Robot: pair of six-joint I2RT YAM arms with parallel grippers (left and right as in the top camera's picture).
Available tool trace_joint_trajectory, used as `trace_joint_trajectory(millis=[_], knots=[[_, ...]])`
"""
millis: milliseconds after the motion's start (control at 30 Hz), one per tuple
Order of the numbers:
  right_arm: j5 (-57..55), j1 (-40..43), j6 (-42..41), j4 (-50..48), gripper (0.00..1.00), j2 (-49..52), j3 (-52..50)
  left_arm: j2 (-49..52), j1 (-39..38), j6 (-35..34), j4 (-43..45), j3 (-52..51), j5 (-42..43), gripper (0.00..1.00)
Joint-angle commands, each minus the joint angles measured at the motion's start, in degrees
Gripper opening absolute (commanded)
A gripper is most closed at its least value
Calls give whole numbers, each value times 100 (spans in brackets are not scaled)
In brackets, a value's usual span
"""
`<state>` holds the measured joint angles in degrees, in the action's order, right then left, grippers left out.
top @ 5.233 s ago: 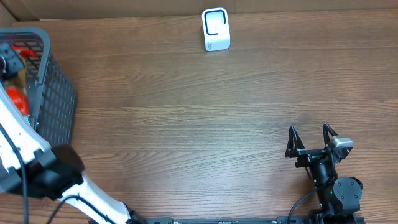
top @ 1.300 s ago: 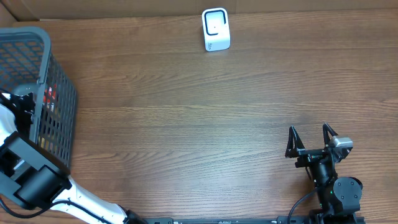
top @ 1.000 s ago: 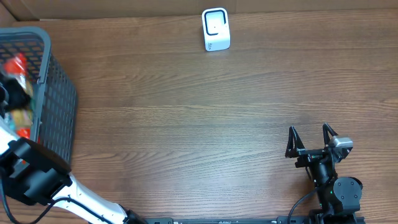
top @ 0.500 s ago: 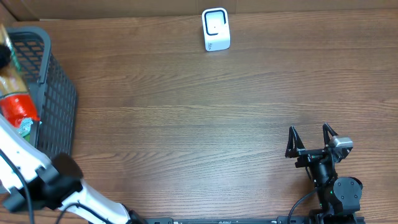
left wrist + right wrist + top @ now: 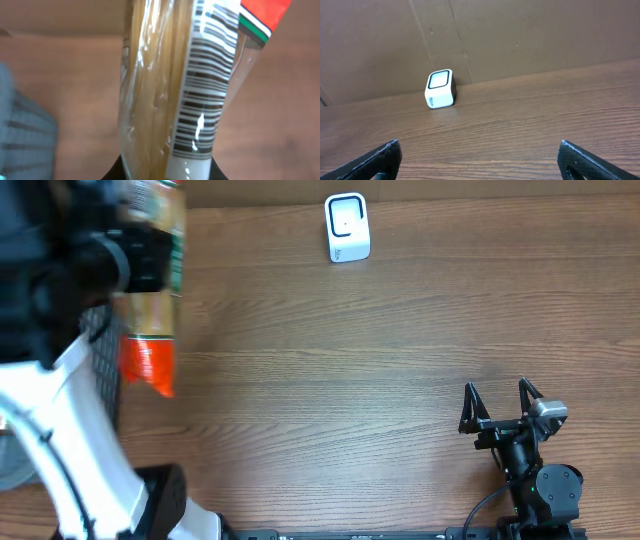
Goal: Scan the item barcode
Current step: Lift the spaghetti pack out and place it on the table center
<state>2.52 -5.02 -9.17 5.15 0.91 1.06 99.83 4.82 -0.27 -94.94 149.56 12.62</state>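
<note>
My left gripper will carry the packet across, down, and release it, because the bare tabletop before the scanner is below the gripper and to its right in the overhead view.
A clear packet of spaghetti with a red and green end hangs high over the table's left side, blurred and close to the overhead camera. My left gripper is shut on it. In the left wrist view the packet rises from between the dark jaws of that gripper, and its black-and-white barcode label faces the camera. The small white scanner stands at the table's far edge, also in the right wrist view. My right gripper rests open and holds nothing at the near right.
The dark mesh basket at the left is mostly hidden behind my raised left arm; a grey corner of the basket shows below the packet. A brown cardboard wall backs the wooden table.
My left arm has lifted the spaghetti packet up out of the basket and swung it to the right, closer to the overhead camera. The right arm has not moved.
</note>
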Motion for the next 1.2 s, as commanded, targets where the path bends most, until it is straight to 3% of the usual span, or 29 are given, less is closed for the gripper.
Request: trace_joint_trajectory(millis=[0, 300, 667, 767, 933, 967, 1100, 1167], knots=[[-55, -35, 7, -39, 100, -39, -52, 498, -800, -560, -188, 55, -763, 4], [-55, -35, 7, -39, 100, -39, -52, 1255, -2057, -1650, -26, -1593, -1255, 5], [-55, -35, 7, -39, 100, -39, -52, 1276, -2758, -3084, 2398, -5121, -1043, 4], [-55, -35, 7, -39, 100, -39, -52, 1276, -2975, -3482, 2981, -5731, -1071, 4], [-55, -35, 7, -39, 100, -39, -52, 1276, -3169, -3552, 3709, -6288, -1075, 4], [-55, -35, 7, -39, 100, -39, -52, 1279, -3171, -3547, 3744, -6328, -1088, 11], [-55, -35, 7, -39, 100, -39, -52, 1279, -3112, -3348, 3742, -6323, -1172, 57], [-55, -35, 7, -39, 100, -39, -52, 1279, -3056, -3285, 3733, -6275, -1158, 75]])
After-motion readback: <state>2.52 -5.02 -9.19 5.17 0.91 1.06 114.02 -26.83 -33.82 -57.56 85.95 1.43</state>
